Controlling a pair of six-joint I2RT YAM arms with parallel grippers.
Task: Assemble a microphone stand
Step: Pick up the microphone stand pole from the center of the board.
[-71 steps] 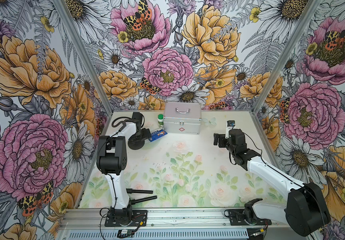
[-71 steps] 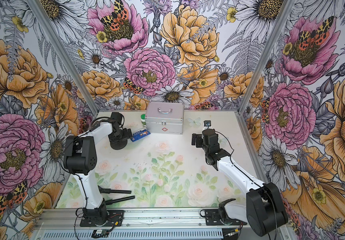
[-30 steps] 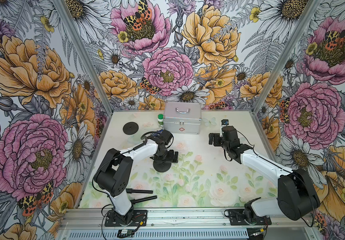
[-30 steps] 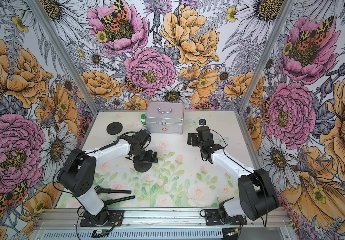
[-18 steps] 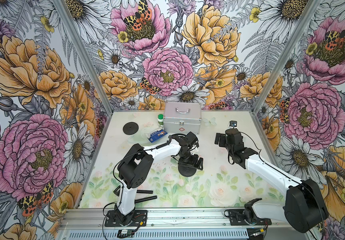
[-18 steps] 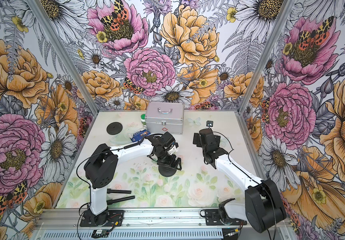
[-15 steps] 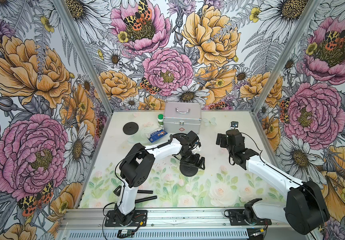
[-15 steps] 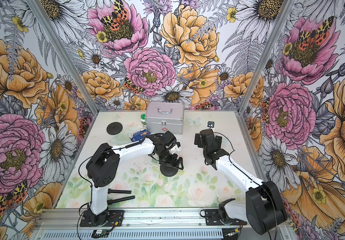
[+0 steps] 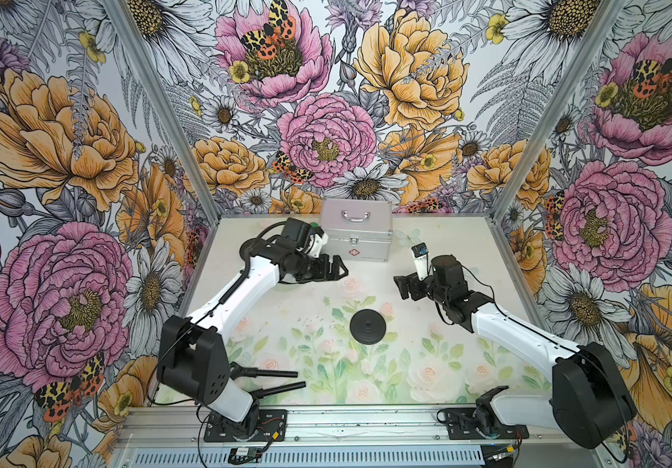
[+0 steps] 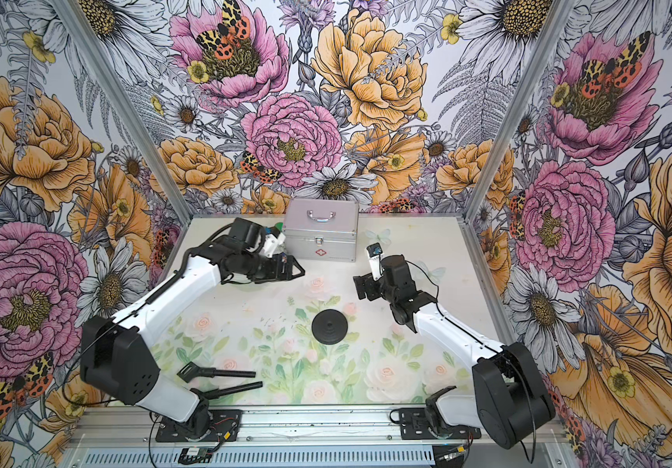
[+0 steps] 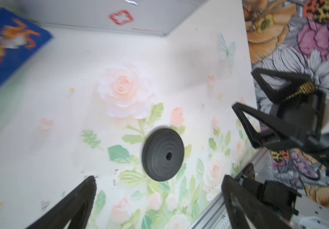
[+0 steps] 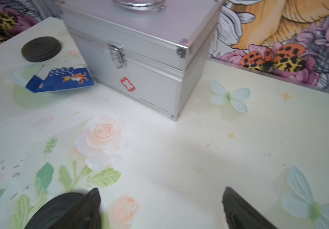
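Note:
The rod farther from the bar has its bare end (image 9: 283,373) toward the stand base. I need to move my right gripper across the table, back and down onto it next.
A black round stand base (image 9: 368,326) (image 10: 329,327) lies flat in the middle of the table, alone, with its centre hole (image 11: 168,156) facing up. My left gripper (image 9: 340,270) (image 11: 159,179) hovers open behind and to the left of it, empty. My right gripper (image 9: 402,287) (image 12: 160,190) is open and empty to the base's back right; the base's edge (image 12: 60,208) shows behind one fingertip. Two black rods (image 9: 266,372) (image 10: 237,390) lie near the front left edge by the left arm's foot. A second black disc (image 12: 41,48) sits at the far left.
A closed silver case (image 9: 356,237) (image 12: 140,59) stands at the back centre. A blue packet (image 12: 60,79) (image 11: 11,49) lies to its left, near the far disc. Flowered walls close in three sides; a metal rail (image 9: 366,421) runs along the front.
The left gripper moved the base a short way right to the table's middle, let it go, and has now drawn back toward the case. The right gripper has shifted slightly toward the centre.

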